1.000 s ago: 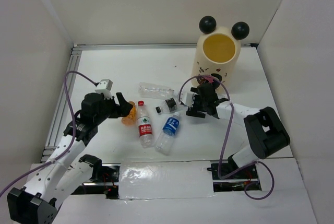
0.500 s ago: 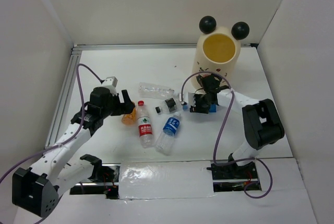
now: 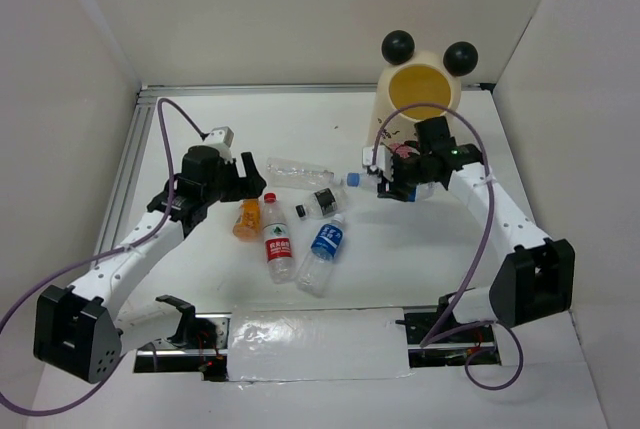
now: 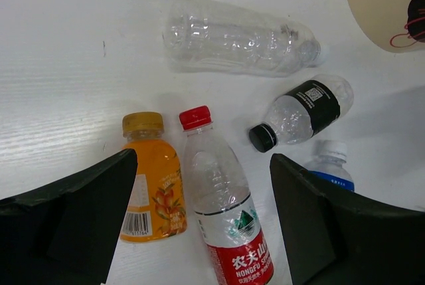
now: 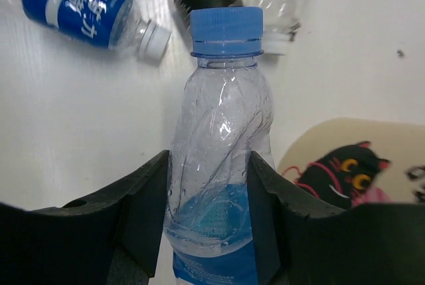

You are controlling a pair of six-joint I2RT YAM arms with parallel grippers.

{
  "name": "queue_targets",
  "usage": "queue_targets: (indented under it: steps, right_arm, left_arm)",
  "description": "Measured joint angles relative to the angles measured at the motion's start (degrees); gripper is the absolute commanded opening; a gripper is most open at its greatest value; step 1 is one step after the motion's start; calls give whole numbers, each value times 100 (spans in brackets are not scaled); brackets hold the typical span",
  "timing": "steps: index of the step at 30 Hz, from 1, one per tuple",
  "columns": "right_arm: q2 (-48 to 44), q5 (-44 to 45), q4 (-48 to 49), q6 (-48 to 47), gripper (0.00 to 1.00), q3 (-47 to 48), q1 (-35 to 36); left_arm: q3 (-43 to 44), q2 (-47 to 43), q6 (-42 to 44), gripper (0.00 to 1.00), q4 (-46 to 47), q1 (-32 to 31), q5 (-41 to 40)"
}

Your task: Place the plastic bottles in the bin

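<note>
The blue-labelled bottle hangs beside the cream bin, short of the bin's opening. My right gripper needs to move up and outward over that opening next to let go of the bottle.
My right gripper (image 3: pixel 392 175) is shut on a blue-labelled, blue-capped bottle (image 3: pixel 356 179) and holds it in the air beside the cream bin (image 3: pixel 386 129). The wrist view shows the bottle (image 5: pixel 222 132) pinched between both fingers, with the bin's cartoon print (image 5: pixel 345 169) to the right. My left gripper (image 3: pixel 250 183) is open and empty above the orange bottle (image 3: pixel 246 219). The red-labelled bottle (image 3: pixel 279 241), a second blue-labelled bottle (image 3: pixel 324 246), the dark-labelled bottle (image 3: pixel 323 200) and the clear unlabelled bottle (image 3: pixel 298 172) lie on the table. The left gripper (image 4: pixel 199 225) frames the orange bottle (image 4: pixel 149 182) and the red-labelled one (image 4: pixel 226 212).
The bin has two black ball ears (image 3: pixel 398 46) on its rim and stands at the back right. White walls enclose the table on three sides. A metal rail (image 3: pixel 118 199) runs along the left edge. Purple cables loop off both arms.
My right gripper has lifted the blue-labelled bottle off the table and carried it up and back toward the bin. My left gripper has moved farther back, over the lying bottles.
</note>
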Motion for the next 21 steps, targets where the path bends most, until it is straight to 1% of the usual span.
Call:
queue_targets:
  steps: [3,7,11,15,17,20,21]
  right_arm:
    - [-46,-529,-190,284,16,708,-238]
    - [-33,-1394,-44,1158,16,1923,-487]
    - [-31,-2155,584,2199,16,2616,-708]
    - [90,-2855,1440,2927,16,2815,-1091]
    - [258,-3163,1720,2922,16,2883,-1300]
    - [597,-3648,1952,2557,16,2942,-1539]
    - [774,-3692,1965,2487,16,2970,-1604]
  left_arm:
    - [122,155,2,94,63,0,15]
    - [258,367,0,94,229,0,98]
    - [323,468,0,94,278,0,175]
    - [323,468,-2,94,291,0,225]
    - [323,468,0,94,304,0,236]
    - [323,468,0,94,317,0,251]
    - [323,468,0,94,317,0,254]
